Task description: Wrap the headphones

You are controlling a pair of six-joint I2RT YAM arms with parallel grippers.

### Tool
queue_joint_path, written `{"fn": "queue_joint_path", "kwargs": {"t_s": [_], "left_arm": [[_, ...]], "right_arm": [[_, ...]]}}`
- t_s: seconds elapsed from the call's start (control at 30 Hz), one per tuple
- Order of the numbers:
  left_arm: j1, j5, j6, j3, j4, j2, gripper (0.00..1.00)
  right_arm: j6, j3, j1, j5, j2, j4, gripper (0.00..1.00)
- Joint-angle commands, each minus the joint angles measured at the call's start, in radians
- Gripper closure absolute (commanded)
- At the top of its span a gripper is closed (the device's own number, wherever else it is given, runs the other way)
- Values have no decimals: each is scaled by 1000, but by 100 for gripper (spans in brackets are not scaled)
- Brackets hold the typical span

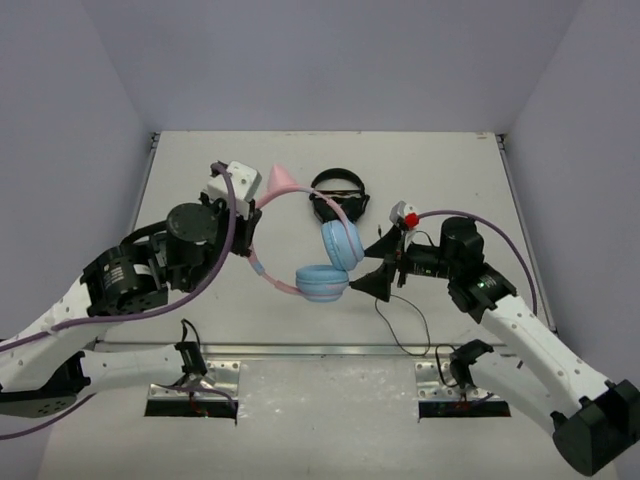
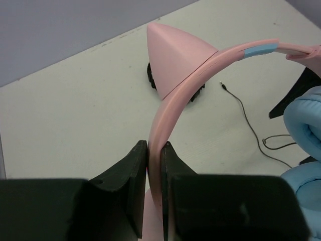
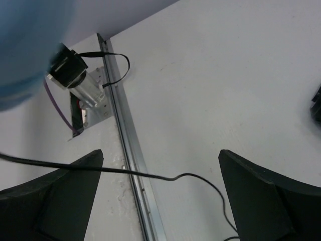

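I will ease my right gripper toward the earcups next and close both fingers around the thin dark cable (image 3: 150, 174), because the cable runs loosely between the spread fingers.
The headphones (image 1: 325, 262) are held up over the table, with two light blue earcups (image 1: 342, 245) and a pink headband (image 2: 200, 75) bearing a pointed pink ear (image 2: 175, 55). My left gripper (image 2: 155, 150) is shut on the headband, one finger pressed against each side; from above it sits at the band's left curve (image 1: 245, 215). Just right of the earcups my right gripper (image 1: 380, 265) is open. The thin dark cable (image 3: 150, 174) passes loosely between its wide-spread fingers (image 3: 60, 196) without being pinched. The cable (image 1: 400, 335) trails from the lower earcup down across the table.
All-black headphones (image 1: 338, 195) lie on the table behind the pink ones. A metal rail (image 3: 130, 160) marks the table's near edge, with the arm mounts (image 1: 195, 385) just beyond it. Grey walls close in the table on three sides.
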State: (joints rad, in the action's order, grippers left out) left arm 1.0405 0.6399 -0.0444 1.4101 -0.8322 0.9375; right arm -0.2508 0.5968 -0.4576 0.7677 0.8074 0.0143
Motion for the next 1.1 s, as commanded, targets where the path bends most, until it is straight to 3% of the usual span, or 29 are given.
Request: {"fn": "queue_joint_path", "kwargs": {"t_s": [0.0, 0.07, 0.27, 0.3, 0.37, 0.47, 0.63, 0.8, 0.9, 0.93, 1.07], "left_arm": [[6, -32, -93, 128, 108, -57, 100], [6, -36, -110, 147, 87, -54, 100], [6, 15, -141, 213, 62, -43, 100], [6, 26, -150, 217, 64, -42, 100], [6, 70, -163, 233, 61, -32, 99], [6, 171, -164, 231, 68, -29, 100], [6, 257, -71, 101, 220, -89, 100], [4, 112, 168, -164, 407, -143, 100], [4, -20, 268, -294, 485, -114, 100], [6, -120, 284, -312, 490, -96, 99], [7, -308, 322, -323, 473, 16, 100]], "right_arm": [[47, -26, -24, 36, 38, -135, 2], [54, -57, -26, -11, 44, -204, 6], [41, -66, -26, 35, 142, -313, 25], [33, -69, -26, 28, 153, -354, 39], [33, -74, -26, 10, 167, -349, 54], [42, -141, -26, -85, 115, -344, 98], [64, -190, -26, -421, -135, -229, 99], [108, -57, -26, -655, -244, -31, 99], [166, 56, -26, -645, -234, 53, 99], [198, 130, -26, -615, -193, 82, 99], [242, 316, -30, -511, -36, 290, 99]]}}
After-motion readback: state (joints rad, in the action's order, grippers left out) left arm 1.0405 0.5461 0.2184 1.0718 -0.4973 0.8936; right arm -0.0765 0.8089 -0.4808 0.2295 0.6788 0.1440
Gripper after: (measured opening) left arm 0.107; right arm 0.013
